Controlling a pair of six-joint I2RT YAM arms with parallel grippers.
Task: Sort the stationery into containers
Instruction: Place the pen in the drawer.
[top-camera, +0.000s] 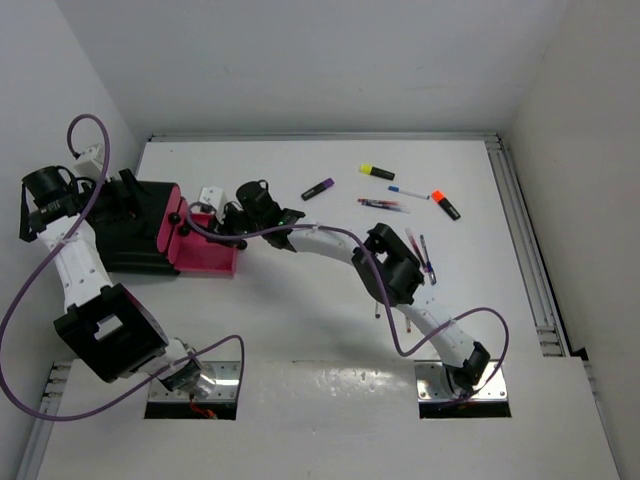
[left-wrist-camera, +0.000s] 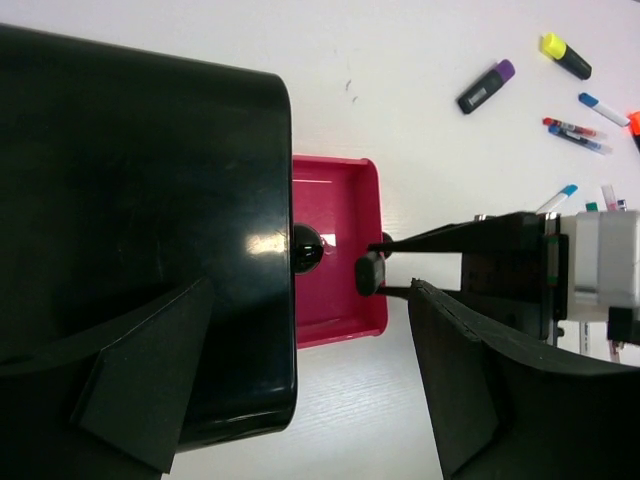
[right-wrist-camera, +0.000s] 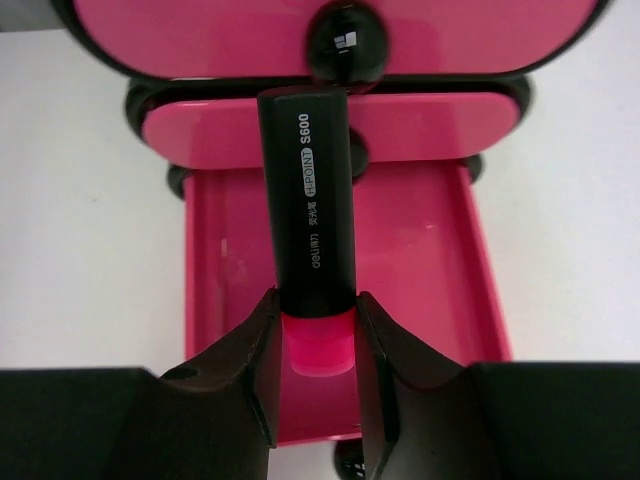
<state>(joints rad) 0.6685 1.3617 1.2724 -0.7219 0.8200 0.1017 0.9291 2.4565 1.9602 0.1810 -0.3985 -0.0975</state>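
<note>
Next, my right gripper needs to move back and down into the near half of the magenta tray to release the highlighter, which still hangs above the tray's bottom.
My right gripper (right-wrist-camera: 315, 325) is shut on a pink highlighter (right-wrist-camera: 308, 200) with a black body. It holds the highlighter by its pink end above the small magenta tray (right-wrist-camera: 440, 290). In the top view that tray (top-camera: 212, 260) sits against the black box (top-camera: 135, 225), with the right gripper (top-camera: 232, 222) over it. My left gripper (left-wrist-camera: 300, 375) is open and holds nothing. One of its fingers (left-wrist-camera: 150, 370) is over the box (left-wrist-camera: 140, 200), the other beyond the tray (left-wrist-camera: 345, 200). Loose purple (top-camera: 318, 188), yellow (top-camera: 377, 171) and orange (top-camera: 446, 204) highlighters and several pens (top-camera: 383, 205) lie on the table.
The box's side facing the tray has pink rounded fronts (right-wrist-camera: 330, 35) with a black knob (right-wrist-camera: 345, 45). More pens (top-camera: 422, 252) lie beside the right arm's elbow. White walls close in the table, and a metal rail (top-camera: 520, 230) runs along its right edge.
</note>
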